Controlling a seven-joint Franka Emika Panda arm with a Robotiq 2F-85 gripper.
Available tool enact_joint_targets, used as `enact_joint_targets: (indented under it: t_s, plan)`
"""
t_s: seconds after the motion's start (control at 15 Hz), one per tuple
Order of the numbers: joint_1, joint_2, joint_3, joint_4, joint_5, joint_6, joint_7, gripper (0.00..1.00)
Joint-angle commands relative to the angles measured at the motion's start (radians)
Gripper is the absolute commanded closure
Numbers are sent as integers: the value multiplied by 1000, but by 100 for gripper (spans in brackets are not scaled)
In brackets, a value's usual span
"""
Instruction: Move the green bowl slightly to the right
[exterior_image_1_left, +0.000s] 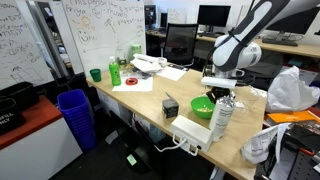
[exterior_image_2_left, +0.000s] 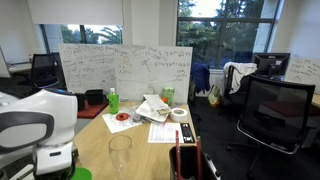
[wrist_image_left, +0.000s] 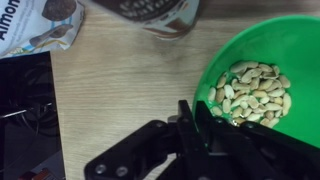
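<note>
My gripper draws the green bowl (exterior_image_1_left: 203, 107) back toward my base next and releases it there, since the tabletop past the clear bottle stands open.
The green bowl (wrist_image_left: 228, 52) is lime green and holds peanuts. In the wrist view it fills the right side, on the wooden table. My gripper (wrist_image_left: 203, 112) is closed on its near rim, with one black finger outside the wall and one inside. In an exterior view the bowl (exterior_image_1_left: 203, 107) sits near the table's front edge, under the gripper (exterior_image_1_left: 217, 93), beside a tall container (exterior_image_1_left: 222, 116). In an exterior view only a green sliver of the bowl (exterior_image_2_left: 80, 175) shows beside the robot's wrist.
A dark green cup (exterior_image_1_left: 96, 74) and an upright green bottle (exterior_image_1_left: 115, 72) stand at the table's far end. A white power strip (exterior_image_1_left: 190, 130), a small dark box (exterior_image_1_left: 170, 105) and papers (exterior_image_1_left: 133, 84) lie nearby. A snack bag (wrist_image_left: 35, 25) and a dark container (wrist_image_left: 150, 15) are close to the bowl.
</note>
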Motion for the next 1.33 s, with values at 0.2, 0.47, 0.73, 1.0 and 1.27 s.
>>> enact_joint_targets:
  t_s: [0.2, 0.47, 0.73, 1.0, 1.27]
  plan:
    - [-53, -138, -4, -167, 123, -22, -43, 98]
    - [-81, -222, -33, -277, 163, -16, -33, 99]
    - [-81, -254, -36, -348, 190, 4, -3, 99]
    - [-76, -220, -46, -370, 188, 36, 113, 99]
    - [-85, -184, -58, -375, 227, 76, 242, 99]
